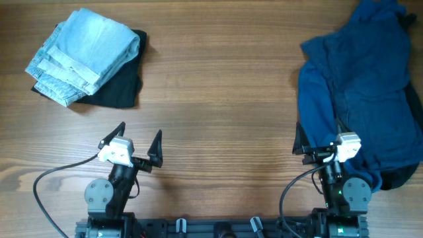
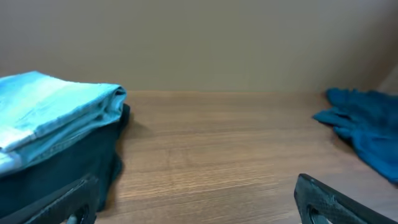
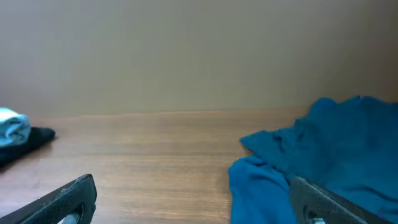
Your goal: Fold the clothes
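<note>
The right gripper moves outward over the cloth and lowers onto the heap's middle (image 1: 350, 100) (image 3: 339, 146) next.
A crumpled blue garment (image 1: 360, 99) lies in a heap at the right of the table; it also shows in the right wrist view (image 3: 323, 168) and at the far right of the left wrist view (image 2: 367, 127). A dark piece (image 1: 400, 177) pokes out under its lower right edge. My right gripper (image 1: 319, 142) is open and empty at the heap's lower left edge, its right finger over the cloth (image 3: 193, 205). My left gripper (image 1: 139, 142) is open and empty over bare wood at the front left (image 2: 199, 205).
A folded light-blue denim piece (image 1: 82, 53) lies on top of a folded black garment (image 1: 122, 82) at the back left; both show in the left wrist view (image 2: 56, 112). Bare wooden table (image 1: 218, 99) lies between the two piles.
</note>
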